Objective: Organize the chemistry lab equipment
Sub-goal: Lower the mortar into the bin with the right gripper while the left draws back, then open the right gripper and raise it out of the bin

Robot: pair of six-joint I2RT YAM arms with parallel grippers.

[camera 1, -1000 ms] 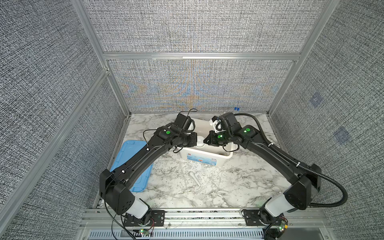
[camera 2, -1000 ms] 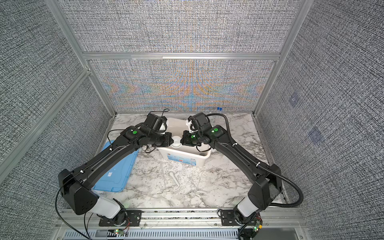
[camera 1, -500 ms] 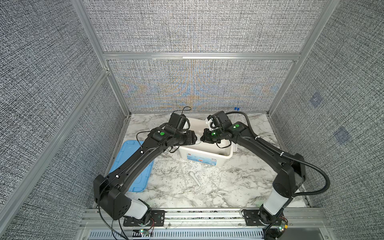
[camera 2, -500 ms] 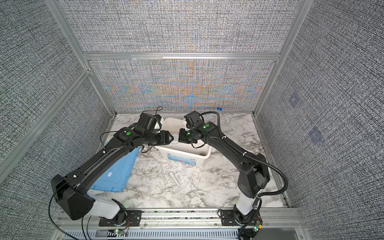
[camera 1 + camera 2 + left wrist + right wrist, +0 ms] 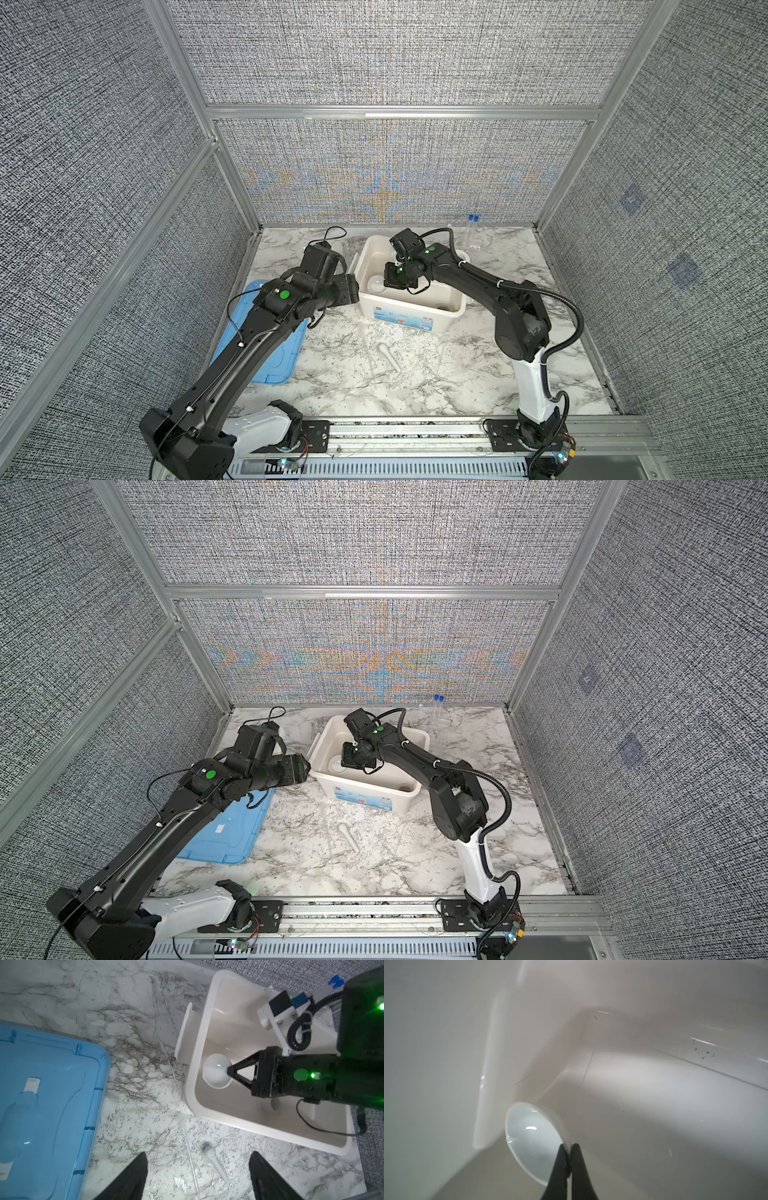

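Observation:
My right gripper should next lower the mortar bowl to the tub's bottom by the tub's handled end (image 5: pixel 382 294) (image 5: pixel 574 1118) and let go of the mortar bowl's rim, because that bottom is below the gripper.
My right gripper (image 5: pixel 568 1146) is shut on the rim of the white mortar bowl (image 5: pixel 217 1071), held low inside the white tub (image 5: pixel 190 1084) near its left end. My left gripper (image 5: pixel 198 1153) hangs open and empty beside the tub's left side, above the marble. Below it lie the white pestle (image 5: pixel 215 1164) and a thin clear rod (image 5: pixel 191 1163). A small white round dish (image 5: pixel 275 1104) sits on the tub floor, partly hidden by the right gripper. Two clear tubes with blue caps (image 5: pixel 471 230) stand at the back right.
The flat light-blue lid (image 5: pixel 274 357) lies on the marble to the left, under my left arm. The tub (image 5: pixel 399 318) stands mid-table, towards the back. Grey fabric walls close in the left, right and back sides.
My left gripper has opened and drawn back leftwards off the tub. My right gripper has swung left and sunk lower into the tub with the mortar bowl.

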